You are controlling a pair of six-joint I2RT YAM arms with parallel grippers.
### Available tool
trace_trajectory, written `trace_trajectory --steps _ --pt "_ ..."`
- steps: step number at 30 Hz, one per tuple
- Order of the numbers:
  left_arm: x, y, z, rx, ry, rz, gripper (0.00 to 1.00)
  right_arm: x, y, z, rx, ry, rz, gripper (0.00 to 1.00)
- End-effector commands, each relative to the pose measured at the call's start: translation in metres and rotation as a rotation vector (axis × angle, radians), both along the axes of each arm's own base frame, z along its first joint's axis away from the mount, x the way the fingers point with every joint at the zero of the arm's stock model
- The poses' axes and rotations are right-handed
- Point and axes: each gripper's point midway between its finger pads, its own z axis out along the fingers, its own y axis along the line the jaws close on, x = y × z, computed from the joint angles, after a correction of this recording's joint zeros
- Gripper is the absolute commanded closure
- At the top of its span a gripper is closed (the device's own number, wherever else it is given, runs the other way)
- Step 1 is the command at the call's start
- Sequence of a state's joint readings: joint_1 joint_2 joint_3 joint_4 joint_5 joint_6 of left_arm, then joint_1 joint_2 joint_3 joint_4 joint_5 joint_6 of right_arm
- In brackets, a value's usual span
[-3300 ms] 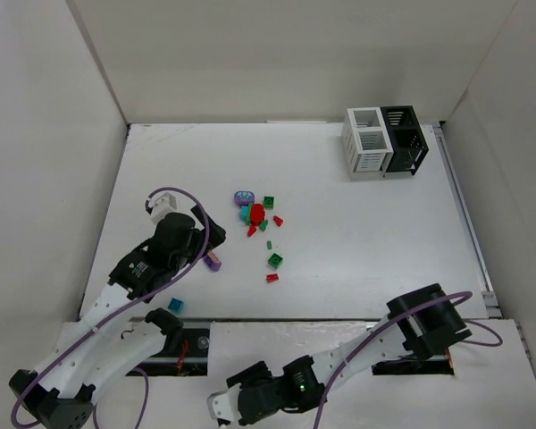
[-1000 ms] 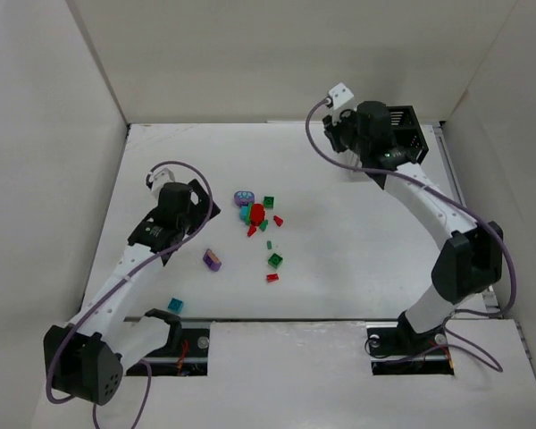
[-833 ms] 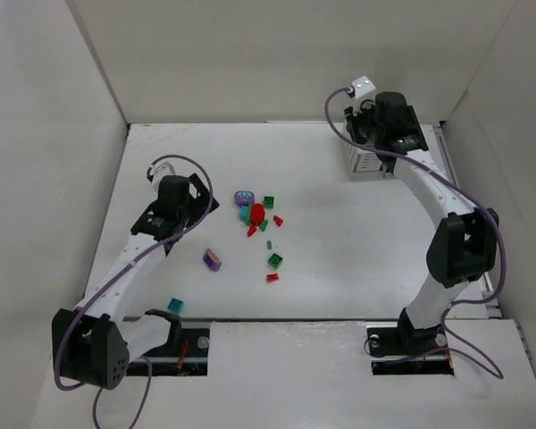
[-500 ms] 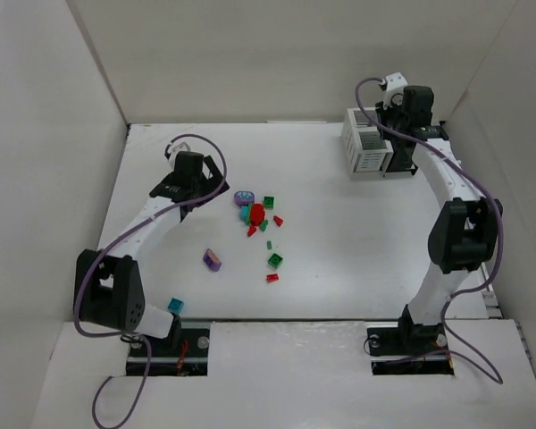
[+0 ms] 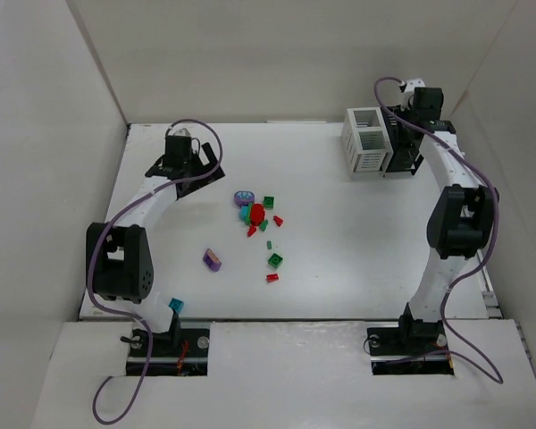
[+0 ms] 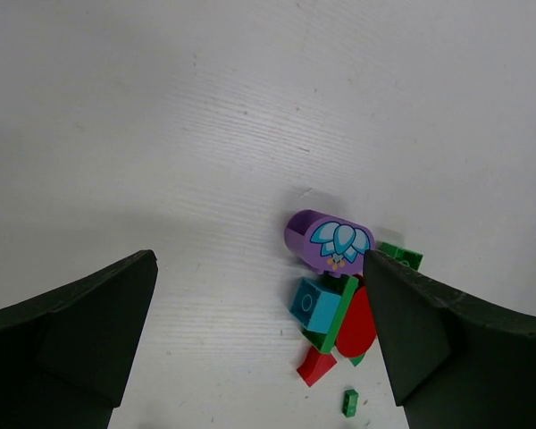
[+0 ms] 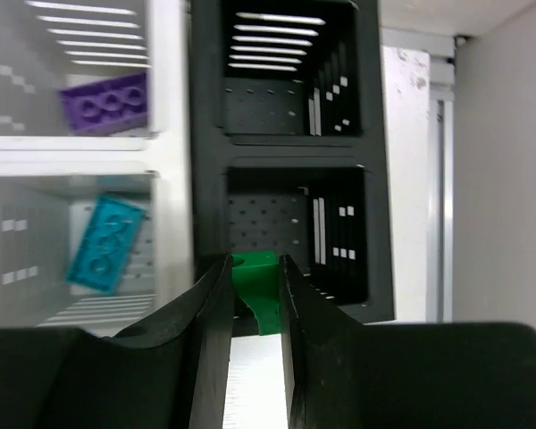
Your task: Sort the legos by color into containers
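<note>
The robot's left gripper should next move back and go down until its fingers are around the loose purple brick (image 5: 212,260), because the brick is below it, back toward the robot's base, away from the cluster (image 5: 255,214).
The legos lie in a cluster (image 5: 255,214) mid-table: a purple flower-printed piece (image 6: 330,243), a teal brick (image 6: 314,304), and red (image 6: 357,323) and green bits. My left gripper (image 5: 186,167) hovers back-left of the cluster, open and empty (image 6: 257,268). The joined containers stand at the back right, the white bin (image 5: 364,143) beside the black bin (image 5: 402,147). My right gripper (image 5: 409,134) is over the black bin (image 7: 210,170), shut on a green brick (image 7: 259,295). The white bin (image 7: 170,152) holds a purple brick (image 7: 103,103) and a teal brick (image 7: 107,243).
Loose pieces lie apart from the cluster: a purple brick (image 5: 213,260), a green one (image 5: 274,261), a red one (image 5: 272,278) and a teal one (image 5: 176,305) near the front edge. White walls enclose the table. A metal rail (image 5: 464,214) runs along the right side.
My right gripper has swung from the front to over the black bin. My left gripper has moved back and away from the loose purple brick.
</note>
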State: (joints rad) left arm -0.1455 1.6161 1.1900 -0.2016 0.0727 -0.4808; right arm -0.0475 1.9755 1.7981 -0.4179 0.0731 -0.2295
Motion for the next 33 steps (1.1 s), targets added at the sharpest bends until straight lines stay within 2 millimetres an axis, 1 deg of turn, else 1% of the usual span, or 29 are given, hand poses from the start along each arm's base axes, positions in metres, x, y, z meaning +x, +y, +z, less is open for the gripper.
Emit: trace_trajectory --steps 1,2,3,4,5,6,8,10,11,12,13,14,15,16,18,19,21,22,23,24,25,26,27,28,29,30,31,32,33 --pt "-0.007 -0.011 0.016 -0.041 -0.04 -0.061 0.0 0.005 -0.024 0.017 -0.009 -0.033 -0.082 0.83" --pt "-0.012 -0.009 0.01 -0.045 -0.023 -0.04 0.0 0.006 -0.032 0.019 -0.019 -0.043 -0.105 0.82" --pt "-0.011 -0.004 0.013 -0.035 -0.035 -0.008 0.0 0.006 -0.033 0.012 -0.024 -0.031 -0.113 0.82" --pt "-0.014 0.0 0.007 -0.03 -0.011 0.021 0.0 0.008 -0.034 0.018 -0.024 -0.044 -0.113 0.8" --pt "-0.022 0.003 0.0 -0.022 0.032 0.044 0.0 0.012 -0.036 0.01 -0.03 -0.032 -0.122 0.8" --pt "-0.022 0.005 0.002 -0.022 0.038 0.063 0.0 0.012 -0.036 0.014 -0.03 -0.035 -0.122 0.8" --pt "-0.027 0.005 0.002 -0.03 0.046 0.072 0.0 0.015 -0.036 0.011 -0.022 -0.033 -0.127 0.73" --pt "-0.038 0.008 -0.006 -0.037 0.068 0.101 0.0 0.017 -0.04 0.02 -0.036 -0.059 -0.148 0.62" --pt "-0.042 0.008 0.0 -0.047 0.053 0.108 0.0 0.019 -0.04 0.013 -0.036 -0.047 -0.148 0.62" --pt "-0.047 0.011 0.0 -0.045 0.056 0.122 0.0 0.02 -0.04 0.018 -0.028 -0.06 -0.153 0.59" --pt "-0.052 0.011 -0.001 -0.034 0.056 0.124 0.0 0.021 -0.04 0.013 -0.036 -0.05 -0.148 0.51" --pt "-0.054 0.013 0.004 -0.042 0.049 0.153 0.0 0.023 -0.041 0.018 -0.036 -0.06 -0.148 0.47" --pt "-0.065 0.006 0.008 -0.033 0.048 0.147 0.0 0.023 -0.039 0.018 -0.039 -0.059 -0.134 0.47" --pt "-0.069 0.007 0.011 -0.021 0.046 0.166 0.0 0.023 -0.039 0.018 -0.039 -0.059 -0.133 0.45" --pt "-0.079 0.009 0.013 -0.018 0.057 0.202 0.0 0.026 -0.037 0.028 -0.033 -0.082 -0.123 0.4" --pt "-0.089 0.007 0.007 -0.016 0.087 0.203 0.0 0.026 -0.034 0.035 -0.013 -0.098 -0.116 0.39" --pt "-0.1 0.009 0.002 -0.035 0.11 0.23 0.0 0.02 -0.021 0.04 0.042 -0.107 -0.073 0.35" --pt "-0.107 0.006 0.006 -0.05 0.103 0.232 0.0 0.012 -0.013 0.058 0.074 -0.137 -0.051 0.32" --pt "-0.117 0.008 -0.003 -0.062 0.135 0.259 0.0 0.011 -0.002 0.069 0.101 -0.176 -0.023 0.3" --pt "-0.124 0.005 -0.006 -0.073 0.145 0.263 0.0 0.003 0.018 0.057 0.138 -0.153 0.035 0.27" --pt "-0.129 0.006 -0.001 -0.092 0.131 0.277 0.0 -0.002 0.029 0.06 0.15 -0.165 0.068 0.25" --pt "-0.139 0.004 -0.006 -0.093 0.154 0.276 0.0 -0.01 0.037 0.078 0.156 -0.21 0.081 0.24" --pt "-0.142 0.001 -0.003 -0.106 0.151 0.289 0.0 -0.017 0.048 0.075 0.163 -0.2 0.105 0.24" --pt "-0.148 0.0 -0.005 -0.109 0.159 0.288 0.0 -0.026 0.067 0.06 0.168 -0.168 0.139 0.22" --pt "-0.151 -0.006 0.003 -0.119 0.134 0.263 0.0 -0.034 0.078 0.065 0.17 -0.174 0.16 0.21" --pt "-0.157 -0.007 -0.006 -0.102 0.153 0.255 0.0 -0.041 0.091 0.062 0.177 -0.162 0.191 0.21" --pt "-0.156 -0.012 -0.001 -0.118 0.133 0.247 0.0 -0.053 0.119 0.045 0.174 -0.118 0.249 0.19" --pt "-0.16 -0.014 -0.007 -0.112 0.146 0.236 0.0 -0.063 0.134 0.038 0.176 -0.093 0.279 0.19" --pt "-0.162 -0.02 -0.011 -0.104 0.157 0.229 0.0 -0.073 0.145 0.041 0.153 -0.098 0.298 0.19"
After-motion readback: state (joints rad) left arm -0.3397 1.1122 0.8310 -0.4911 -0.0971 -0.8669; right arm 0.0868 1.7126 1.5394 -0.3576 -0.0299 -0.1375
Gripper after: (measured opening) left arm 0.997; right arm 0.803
